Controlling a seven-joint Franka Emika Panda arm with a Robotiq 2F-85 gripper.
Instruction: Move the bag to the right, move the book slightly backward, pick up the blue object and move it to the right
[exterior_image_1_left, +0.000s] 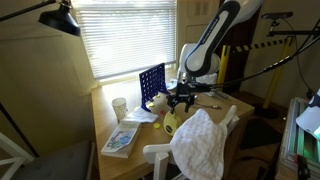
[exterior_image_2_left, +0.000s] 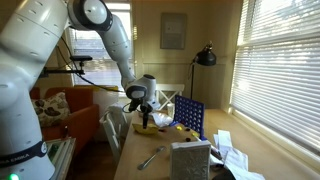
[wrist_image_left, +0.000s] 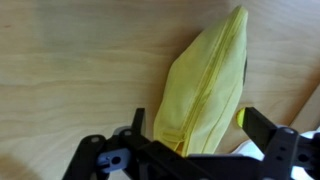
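The yellow bag is below my gripper, lined up between its open fingers. I will next lower my gripper onto the top of the bag's near end and close it.
A yellow zippered bag lies on the wooden table, and it also shows as a yellow shape in an exterior view. My gripper is open, one finger on each side of the bag's near end, not closed on it. In both exterior views the gripper hangs low over the table. The blue object, an upright grid frame with round holes, stands just behind the gripper. The book, flat and blue-and-white, lies near the table's front corner.
A white cup stands beside the blue frame. A white cloth hangs over a white chair at the table's edge. A metal tool and a grey box sit on the table. Window blinds run behind it.
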